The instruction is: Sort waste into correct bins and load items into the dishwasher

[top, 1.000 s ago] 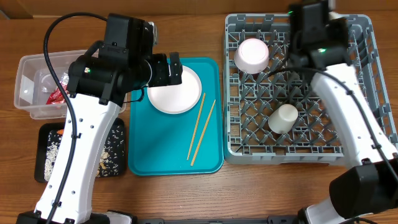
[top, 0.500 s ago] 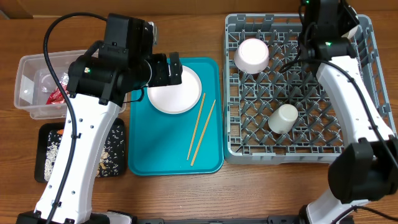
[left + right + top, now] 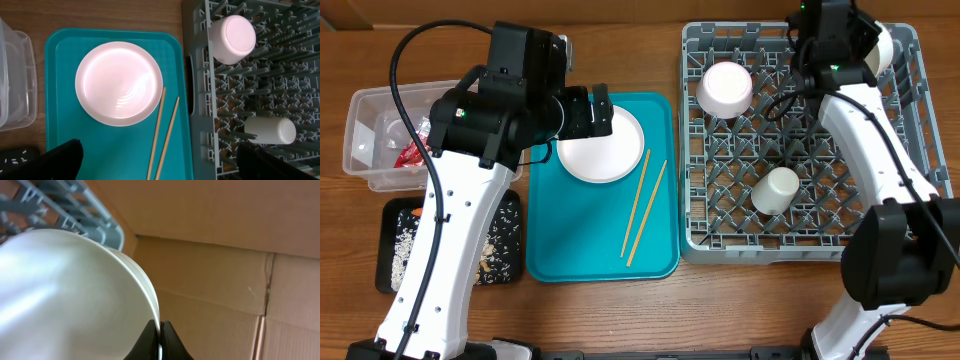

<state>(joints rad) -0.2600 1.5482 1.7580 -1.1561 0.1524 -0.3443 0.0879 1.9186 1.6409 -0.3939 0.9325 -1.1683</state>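
The robot's right gripper needs to go down, back and to the left in the overhead view next and let go of the bowl, as the rack's empty middle wires lie there.
My left gripper (image 3: 604, 110) hangs open and empty over the pale pink plate (image 3: 603, 147) on the teal tray; in the left wrist view its black fingers (image 3: 65, 160) frame the plate (image 3: 119, 82) and the wooden chopsticks (image 3: 165, 135). My right gripper (image 3: 865, 50) is shut on the rim of a white bowl (image 3: 883, 45) at the grey dish rack's (image 3: 800, 245) back right corner; the right wrist view shows the gripper (image 3: 161, 335) pinching the bowl's (image 3: 75, 290) edge. An upturned pinkish bowl (image 3: 724, 88) and a white cup (image 3: 775, 190) lie in the rack.
The clear tub (image 3: 365, 105) at far left holds a red wrapper (image 3: 410, 152) and crumpled foil. The black tray (image 3: 500, 270) in front of it holds rice scraps (image 3: 405, 250) and a carrot (image 3: 417, 213). Chopsticks (image 3: 642, 205) lie on the teal tray (image 3: 555, 260). A cardboard wall (image 3: 225, 280) stands behind the rack.
My right arm has swung toward the rack's back right corner and turned its wrist, so the white bowl now shows there. The left arm has not moved.
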